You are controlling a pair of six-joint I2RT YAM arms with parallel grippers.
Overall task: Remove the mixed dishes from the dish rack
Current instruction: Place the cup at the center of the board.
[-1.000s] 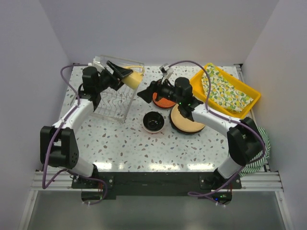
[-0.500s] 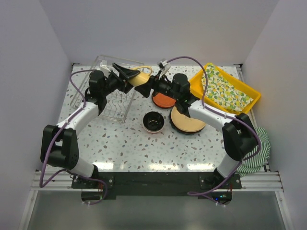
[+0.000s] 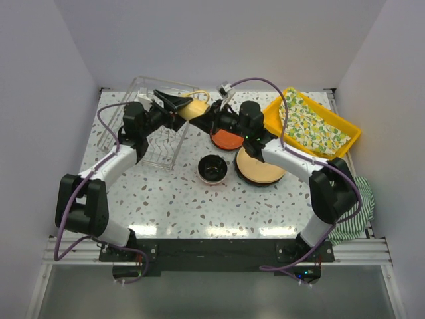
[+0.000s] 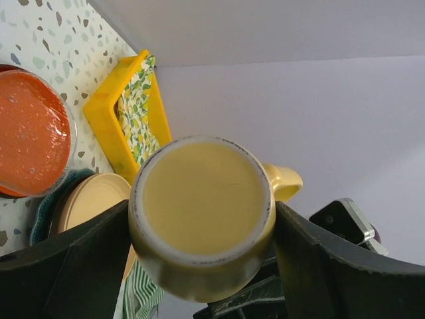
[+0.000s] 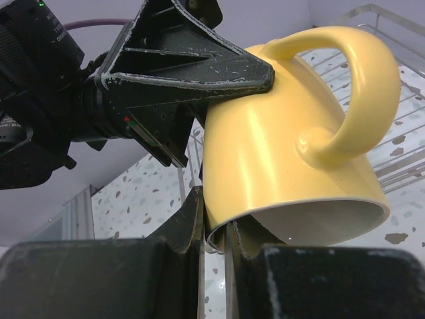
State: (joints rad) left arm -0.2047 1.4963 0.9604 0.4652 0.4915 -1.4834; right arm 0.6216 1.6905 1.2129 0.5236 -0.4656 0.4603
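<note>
The tabletop below and back, past the black bowl, is empty, so the right gripper will next pull the mug [image 3: 190,108] back, tip its fingers downward, lower the mug and let go of it.
The cream-yellow handled mug [image 3: 190,108] hangs in the air between both arms, just right of the dish rack [image 3: 143,143]. My left gripper [image 3: 178,104] is shut on the mug's body, one finger on each side, and the mug's base [image 4: 202,199] faces the left wrist camera. My right gripper [image 3: 204,119] is shut on the mug's rim [image 5: 222,234], one finger inside and one outside. The handle [image 5: 362,86] sticks out right beside one of my left fingers [image 5: 192,63]. On the table stand an orange bowl [image 3: 227,139], a black bowl [image 3: 212,169] and a tan plate [image 3: 257,166] on a stack.
A yellow tray [image 3: 352,136] with lemon-print cloth sits at the back right. A green striped cloth [image 3: 355,216] hangs off the table's right edge. The rack's wires [image 5: 392,16] show behind the mug. White walls close in the back and sides.
My left arm carried the mug rightward out from over the rack. My right gripper reached in from the right and closed on the mug's rim.
</note>
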